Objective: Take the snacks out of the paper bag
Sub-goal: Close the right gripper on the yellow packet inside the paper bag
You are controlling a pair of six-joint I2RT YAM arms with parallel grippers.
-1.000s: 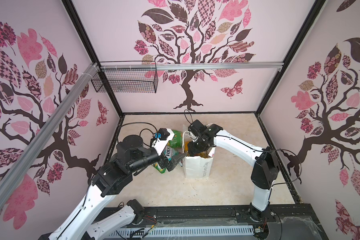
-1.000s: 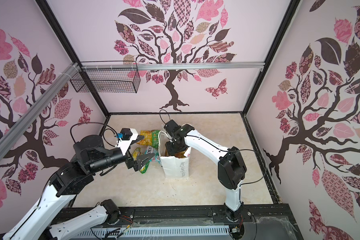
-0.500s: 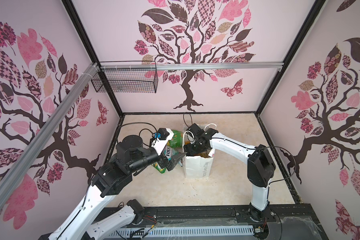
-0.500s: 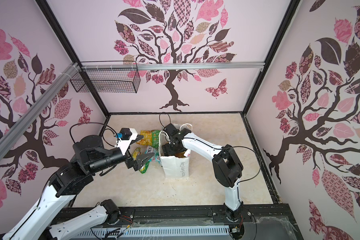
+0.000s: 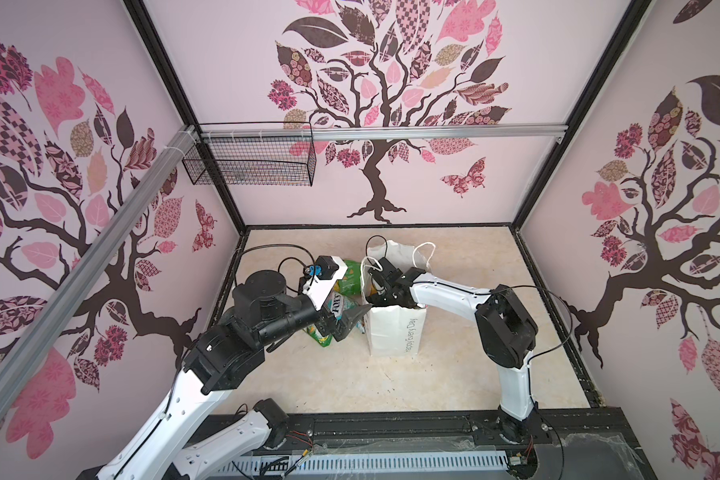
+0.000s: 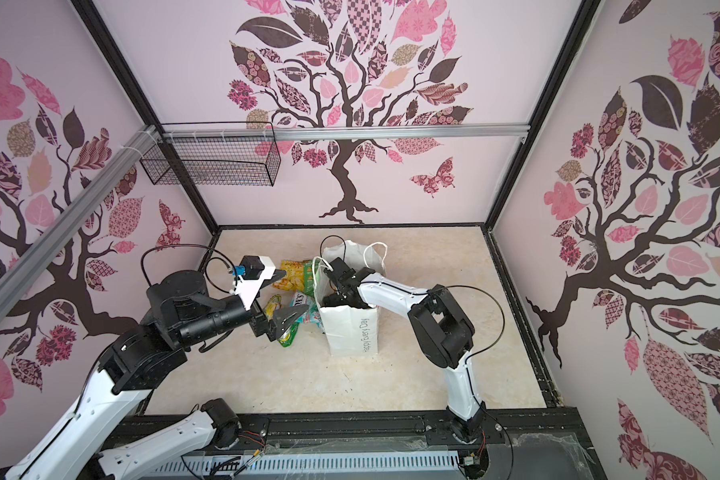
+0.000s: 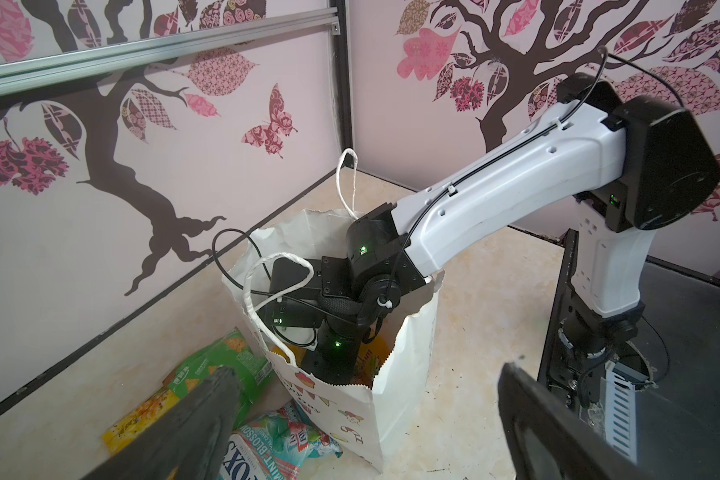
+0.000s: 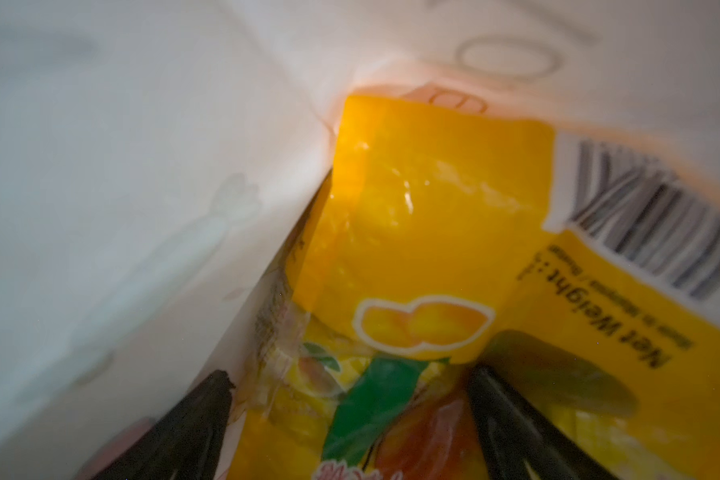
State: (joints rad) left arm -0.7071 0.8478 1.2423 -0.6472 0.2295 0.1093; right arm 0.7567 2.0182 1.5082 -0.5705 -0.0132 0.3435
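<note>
I should keep my right gripper low in the bag and close both fingers onto the clear edge of the yellow-orange snack packet, because it is between the open fingers.
The white paper bag [image 5: 396, 332] [image 6: 352, 332] stands upright mid-floor. My right arm's wrist [image 5: 391, 284] dips into its mouth, so the gripper is hidden in both top views. Inside the bag, the right gripper [image 8: 350, 399] is open, its black fingers [image 8: 200, 419] astride a yellow-orange snack packet [image 8: 425, 232]. The left gripper [image 5: 352, 318] [image 7: 366, 372] hovers open and empty just left of the bag. Taken-out snacks lie on the floor there: a green one [image 7: 221, 365], a teal-red FOX'S one [image 7: 275, 444], a yellow one [image 6: 289, 276] and a green-yellow one [image 6: 287, 337].
A black wire basket [image 5: 250, 160] hangs on the back wall at the left, under an aluminium rail [image 5: 433, 132]. The bag's cord handles [image 7: 262, 299] stick up around the right wrist. Walls close in the beige floor [image 5: 454, 374] on three sides.
My right arm has folded in and pushed its gripper deeper into the bag; a cord handle now stands up behind it. The left arm has not moved.
</note>
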